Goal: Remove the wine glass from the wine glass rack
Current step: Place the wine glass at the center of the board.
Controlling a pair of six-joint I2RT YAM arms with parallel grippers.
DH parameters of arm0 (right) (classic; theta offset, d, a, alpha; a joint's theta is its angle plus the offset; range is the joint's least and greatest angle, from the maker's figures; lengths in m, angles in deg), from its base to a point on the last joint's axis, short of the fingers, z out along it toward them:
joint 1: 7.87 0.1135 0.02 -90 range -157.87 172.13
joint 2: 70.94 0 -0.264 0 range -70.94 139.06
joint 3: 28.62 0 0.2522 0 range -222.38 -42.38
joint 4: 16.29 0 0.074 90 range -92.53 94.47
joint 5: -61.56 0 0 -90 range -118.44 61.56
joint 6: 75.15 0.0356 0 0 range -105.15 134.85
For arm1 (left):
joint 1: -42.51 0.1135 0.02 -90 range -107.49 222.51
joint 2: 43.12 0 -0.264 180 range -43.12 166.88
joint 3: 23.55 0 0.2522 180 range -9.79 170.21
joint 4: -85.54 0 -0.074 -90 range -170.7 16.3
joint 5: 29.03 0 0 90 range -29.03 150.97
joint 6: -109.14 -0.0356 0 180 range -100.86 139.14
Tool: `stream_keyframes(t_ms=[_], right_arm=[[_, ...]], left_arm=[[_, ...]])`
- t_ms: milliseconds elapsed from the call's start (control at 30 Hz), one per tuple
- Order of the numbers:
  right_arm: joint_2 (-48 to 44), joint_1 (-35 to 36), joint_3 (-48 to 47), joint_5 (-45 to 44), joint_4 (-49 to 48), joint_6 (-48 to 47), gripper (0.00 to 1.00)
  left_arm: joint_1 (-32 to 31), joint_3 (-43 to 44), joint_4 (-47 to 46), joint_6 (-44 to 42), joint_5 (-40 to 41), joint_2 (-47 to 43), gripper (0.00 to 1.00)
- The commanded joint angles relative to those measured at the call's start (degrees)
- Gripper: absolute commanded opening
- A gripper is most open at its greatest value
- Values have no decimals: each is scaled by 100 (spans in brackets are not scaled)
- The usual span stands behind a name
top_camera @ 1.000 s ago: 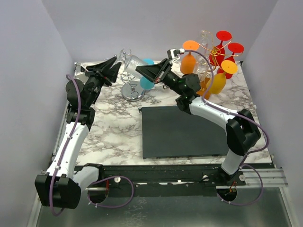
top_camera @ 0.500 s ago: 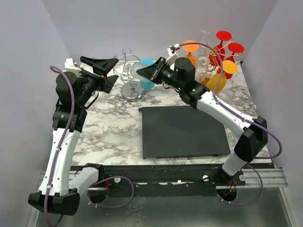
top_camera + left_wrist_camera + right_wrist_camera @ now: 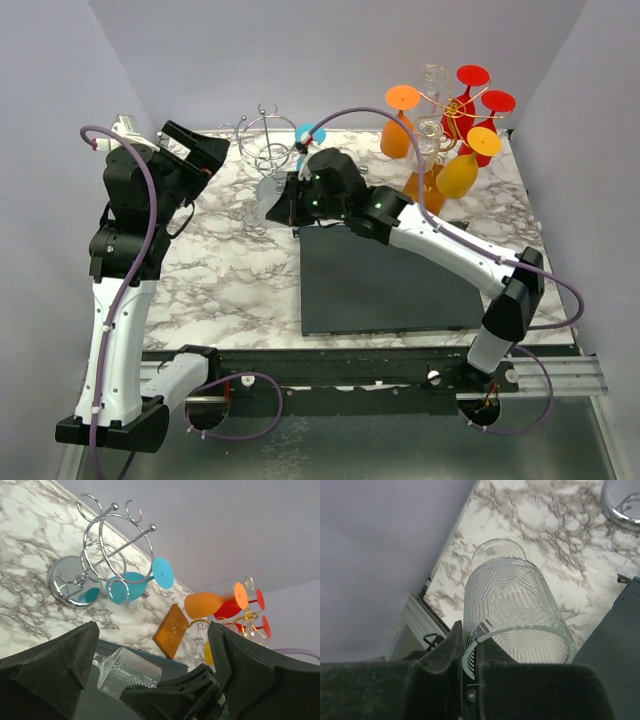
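Note:
My right gripper needs to move down and back next, tilting downward over the bare marble beside the board, because the glass [image 3: 271, 196] is hanging tilted above the table.
My right gripper [image 3: 291, 199] [image 3: 470, 632] is shut on the rim of a clear ribbed wine glass [image 3: 271, 196] [image 3: 510, 600], one finger inside the bowl and one outside. The glass hangs tilted over the marble by the board's far left corner, foot pointing away from the gripper; it also shows in the left wrist view as wine glass [image 3: 128, 670]. The wine glass rack [image 3: 432, 186] [image 3: 171, 631], an orange-brown wooden base with gold hooks, stands at the far right. My left gripper [image 3: 203, 155] [image 3: 152, 627] is raised at the far left, open wide and empty.
A chrome wire stand [image 3: 268, 150] [image 3: 95, 570] carries a teal glass [image 3: 309, 134] [image 3: 125, 586] at the back middle. Orange [image 3: 398, 128], red [image 3: 466, 98], yellow [image 3: 459, 172] and clear [image 3: 433, 84] glasses hang on the gold rack. A dark board [image 3: 400, 285] lies on the marble table [image 3: 230, 280].
My left gripper opened and drew back to the left and up. The right gripper carried the clear glass from beside the chrome stand down toward the board's far left corner.

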Motion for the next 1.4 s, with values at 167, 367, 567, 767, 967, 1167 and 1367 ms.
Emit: stream_keyframes(t_ms=[167, 367, 567, 767, 967, 1167, 1367], right_arm=[[1259, 471, -1475, -362, 1832, -968, 1], [2147, 654, -2347, -641, 2728, -1340, 0], [2716, 779, -2827, -779, 3120, -1648, 1], [3215, 806, -3225, -918, 3509, -1884, 1], [3480, 836, -3407, -934, 3743, -2033, 1], [3594, 840, -3466, -864, 3822, -2111, 1], [3504, 853, -3538, -815, 3720, -2102, 32]], left_arm=[[-16, 169, 182, -517, 549, 167, 99], [-14, 365, 128, -545, 630, 312, 99], [-8, 426, -53, -518, 675, 285, 99], [-4, 488, -93, -545, 714, 380, 99], [-9, 473, -142, -553, 689, 457, 99], [-2, 395, -214, -556, 664, 496, 99], [-4, 359, -276, -553, 575, 549, 99]])
